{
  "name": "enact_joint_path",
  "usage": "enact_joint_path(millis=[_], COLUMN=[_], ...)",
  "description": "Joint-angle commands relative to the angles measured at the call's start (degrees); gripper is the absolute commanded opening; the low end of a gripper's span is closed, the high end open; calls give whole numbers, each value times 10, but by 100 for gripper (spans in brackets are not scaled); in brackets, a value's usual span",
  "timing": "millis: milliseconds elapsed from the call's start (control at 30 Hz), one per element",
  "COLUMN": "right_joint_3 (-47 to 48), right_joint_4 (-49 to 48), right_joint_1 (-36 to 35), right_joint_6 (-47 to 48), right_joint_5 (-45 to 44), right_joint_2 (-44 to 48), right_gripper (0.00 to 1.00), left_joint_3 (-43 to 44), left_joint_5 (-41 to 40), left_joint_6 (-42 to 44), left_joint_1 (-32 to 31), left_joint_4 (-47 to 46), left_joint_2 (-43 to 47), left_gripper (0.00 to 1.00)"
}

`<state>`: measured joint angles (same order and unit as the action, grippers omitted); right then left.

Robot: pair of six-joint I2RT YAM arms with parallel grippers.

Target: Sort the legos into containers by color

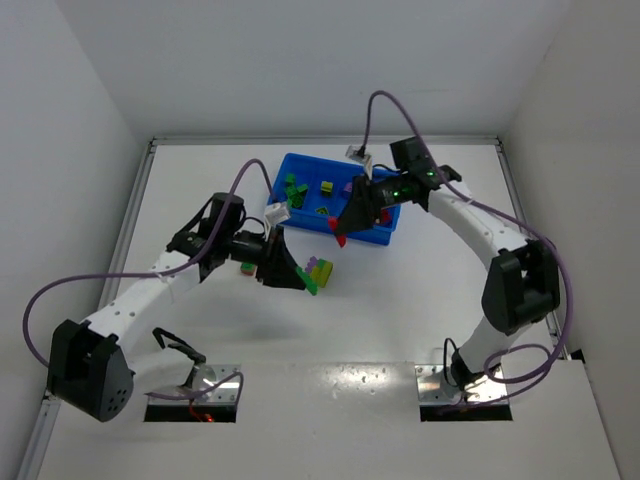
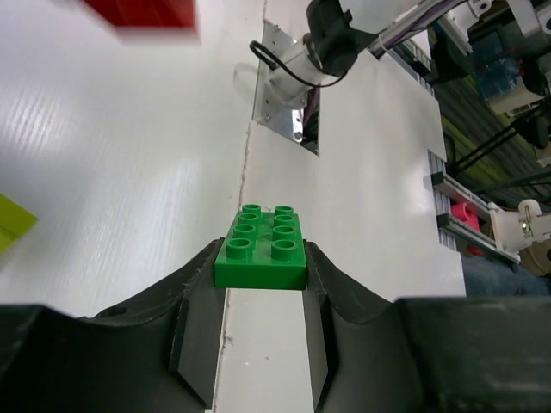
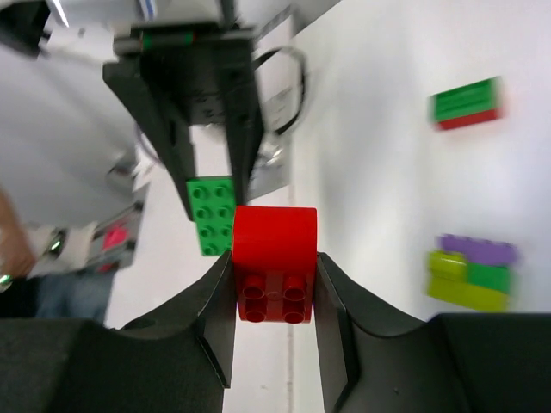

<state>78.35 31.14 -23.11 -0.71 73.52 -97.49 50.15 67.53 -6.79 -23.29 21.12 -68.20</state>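
Observation:
Red already shows in the end section of the blue tray. My right gripper will move outward over that section, turn to point down and lower the red brick (image 3: 274, 258) inside.
My left gripper (image 1: 303, 278) is shut on a green brick (image 2: 263, 249) and holds it above the table, near the blue tray's (image 1: 284, 163) front. My right gripper (image 1: 341, 230) is shut on a red brick (image 3: 274, 258) and holds it over the tray's front edge. In the right wrist view the left gripper's green brick (image 3: 212, 215) shows just behind the red one. A purple, yellow-green and green cluster (image 1: 320, 268) lies on the table between the grippers. A green-on-red brick (image 1: 246, 267) lies left of it. Several green and yellow-green bricks lie in the tray's compartments.
The two grippers are close together in front of the tray. White walls bound the table at the back and sides. Purple cables loop from both arms. The arm bases (image 1: 440, 385) sit at the near edge.

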Motion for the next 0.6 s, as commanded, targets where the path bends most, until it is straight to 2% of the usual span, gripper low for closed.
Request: enact_joint_path(millis=[0,100,233,267,333,367,500,567], right_joint_3=[-9,-14,-35,-52,-68,-79,-86,-86], right_joint_4=[-53,-42,-78,-98,-151,-163,-206,-223], right_joint_1=[46,76,109,114,114,114,114,114], right_joint_6=[-16,0,-10,-32,-40,-40,-51,-51], right_joint_5=[1,-35,-179,-259,-328,-393,-500,-537], right_joint_2=[42,42,42,42,42,42,20,9], right_gripper=[4,4,4,4,4,4,4,4], left_joint_3=[-22,-22,1,6,30,39,83,105], left_joint_5=[-6,-35,-134,-178,-231,-272,-345,-351], left_joint_6=[-6,-6,-14,-19,-19,-19,-19,-19], left_joint_1=[-4,2,15,24,24,24,24,24], left_joint_4=[-26,-26,-26,-26,-21,-15,-10,-10], left_joint_2=[37,55,62,62,55,50,15,-4], left_gripper=[0,0,0,0,0,0,0,0])
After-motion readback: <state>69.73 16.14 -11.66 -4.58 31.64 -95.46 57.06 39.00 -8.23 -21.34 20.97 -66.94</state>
